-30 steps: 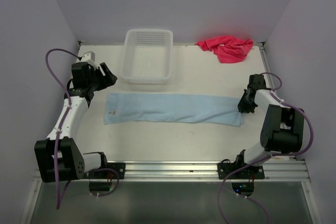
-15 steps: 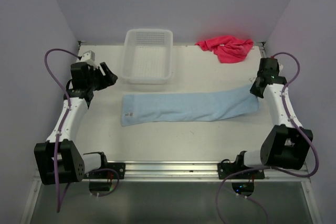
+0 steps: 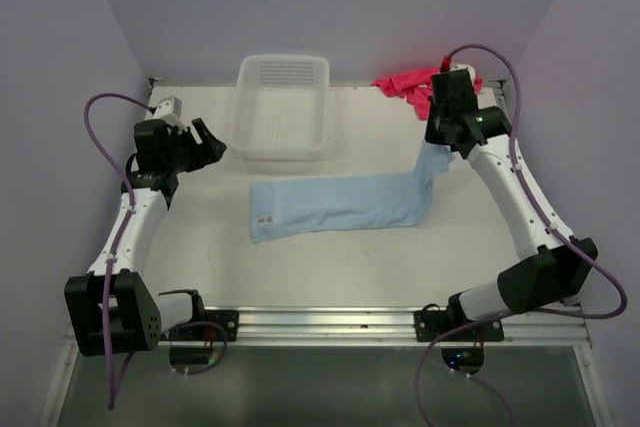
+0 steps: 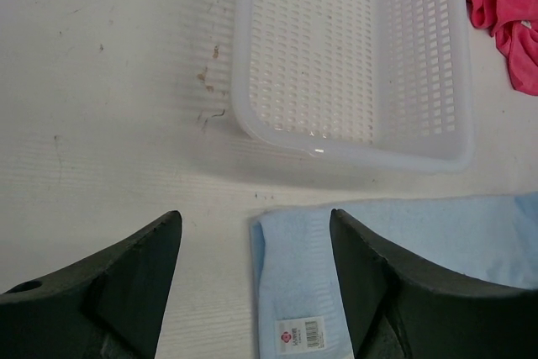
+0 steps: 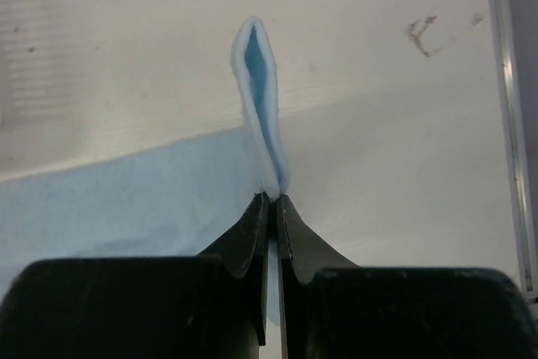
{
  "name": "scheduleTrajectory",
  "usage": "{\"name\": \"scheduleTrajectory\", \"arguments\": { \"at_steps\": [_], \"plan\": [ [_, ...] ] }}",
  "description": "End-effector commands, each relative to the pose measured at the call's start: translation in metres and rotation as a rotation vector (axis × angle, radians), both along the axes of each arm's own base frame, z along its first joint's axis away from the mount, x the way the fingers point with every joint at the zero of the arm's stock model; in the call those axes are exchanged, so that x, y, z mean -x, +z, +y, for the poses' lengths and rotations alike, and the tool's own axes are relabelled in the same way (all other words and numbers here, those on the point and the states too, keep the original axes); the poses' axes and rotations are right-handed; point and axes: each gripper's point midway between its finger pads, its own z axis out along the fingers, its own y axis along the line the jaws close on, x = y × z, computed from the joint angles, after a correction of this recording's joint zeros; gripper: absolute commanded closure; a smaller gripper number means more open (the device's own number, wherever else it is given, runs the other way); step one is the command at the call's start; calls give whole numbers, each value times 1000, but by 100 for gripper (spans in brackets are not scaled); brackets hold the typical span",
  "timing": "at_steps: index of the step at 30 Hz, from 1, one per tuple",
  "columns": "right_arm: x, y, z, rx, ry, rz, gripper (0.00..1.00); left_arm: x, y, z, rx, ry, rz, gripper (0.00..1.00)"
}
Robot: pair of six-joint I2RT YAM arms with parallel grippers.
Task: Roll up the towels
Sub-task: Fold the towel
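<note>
I will next carry the towel's raised end across with my right gripper, then lower and release it. The towel's labelled end (image 3: 264, 211) lies flat below and to the left of my right gripper in the top view.
A light blue towel (image 3: 335, 205) lies flat across the table's middle, and its right end is pulled up off the surface. My right gripper (image 3: 437, 143) is shut on that raised end; in the right wrist view the pinched fold (image 5: 259, 81) stands up beyond the closed gripper (image 5: 273, 197). My left gripper (image 3: 205, 142) hovers open at the far left. In its wrist view the towel's left end (image 4: 307, 275), with a white label, lies below the open gripper (image 4: 254, 218). The pink-red towel (image 3: 405, 87) is bunched at the back right, partly behind the right arm, and also shows as the pink-red towel (image 4: 513, 31).
A white mesh basket (image 3: 283, 152) stands at the back, left of centre, just beyond the blue towel; the left wrist view shows the basket's near rim (image 4: 353, 147). Grey walls close in the left, back and right sides. A metal rail (image 3: 330, 322) runs along the near edge.
My right arm swung up and back-left with the blue towel's right end, lifting it. The towel's left end slid to the right. The left arm stayed in place.
</note>
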Motion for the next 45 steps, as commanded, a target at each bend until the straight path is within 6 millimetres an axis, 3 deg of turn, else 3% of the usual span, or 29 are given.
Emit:
{"name": "scheduleTrajectory", "arguments": {
  "at_steps": [1, 5, 8, 11, 13, 20, 25, 32, 36, 40, 45],
  "plan": [
    [4, -9, 57, -48, 133, 70, 100, -3, 18, -5, 2, -25, -77, 25],
    [12, -11, 135, -108, 302, 80, 100, -3, 18, -7, 3, -29, -77, 24],
    [13, -14, 176, -147, 366, 88, 100, -3, 20, -8, 3, -33, -82, 23],
    [27, -24, 232, -195, 477, 110, 100, -2, 19, -8, 7, -35, -80, 23],
    [29, -39, 256, -213, 506, 142, 100, -2, 19, -10, 10, -39, -80, 23],
    [43, -47, 329, -245, 623, 163, 100, -3, 17, -11, 9, -43, -77, 22],
    [47, -34, 359, -287, 661, 133, 100, -2, 16, -12, 10, -47, -74, 21],
    [50, -23, 380, -331, 689, 103, 100, -2, 14, -14, 18, -57, -71, 20],
    [52, -43, 393, -355, 701, 145, 100, -2, 15, -14, 20, -57, -72, 20],
    [56, -77, 406, -361, 707, 209, 100, -2, 15, -15, 21, -60, -72, 20],
    [58, -100, 424, -414, 724, 234, 100, -2, 16, -16, 23, -62, -77, 19]
  ]
}}
